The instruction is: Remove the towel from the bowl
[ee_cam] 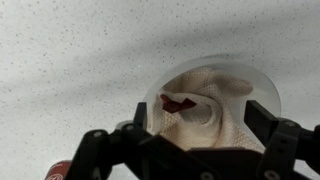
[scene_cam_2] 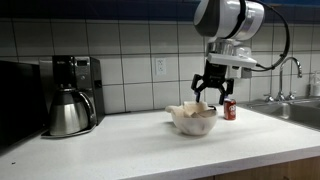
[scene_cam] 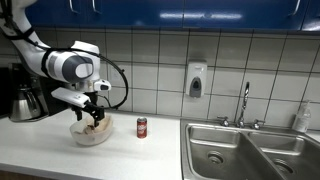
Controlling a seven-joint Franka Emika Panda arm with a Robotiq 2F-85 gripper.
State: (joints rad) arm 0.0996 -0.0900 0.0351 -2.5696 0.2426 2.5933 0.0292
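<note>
My gripper will next go down with its open fingers around the towel's bunched top (scene_cam_2: pixel 201 109) (ee_cam: pixel 206 112) below it and close, because that raised cloth is above the bowl's rim.
A cream towel (ee_cam: pixel 205 110) with a small red mark lies bunched inside a translucent white bowl (ee_cam: pixel 266 84) on the white countertop. The bowl shows in both exterior views (scene_cam: pixel 90 134) (scene_cam_2: pixel 194 122), with the towel (scene_cam_2: pixel 190 110) rising above its rim. My gripper (ee_cam: pixel 198 130) hangs directly over the bowl, jaws open, one finger at each side of the towel, holding nothing. In the exterior views the gripper (scene_cam: pixel 94 108) (scene_cam_2: pixel 208 92) is just above the towel.
A red soda can (scene_cam: pixel 141 127) (scene_cam_2: pixel 230 109) stands on the counter beside the bowl. A steel kettle (scene_cam_2: pixel 68 112) and coffee machine (scene_cam_2: pixel 76 78) stand near the wall. A double sink (scene_cam: pixel 250 152) with faucet lies further along the counter.
</note>
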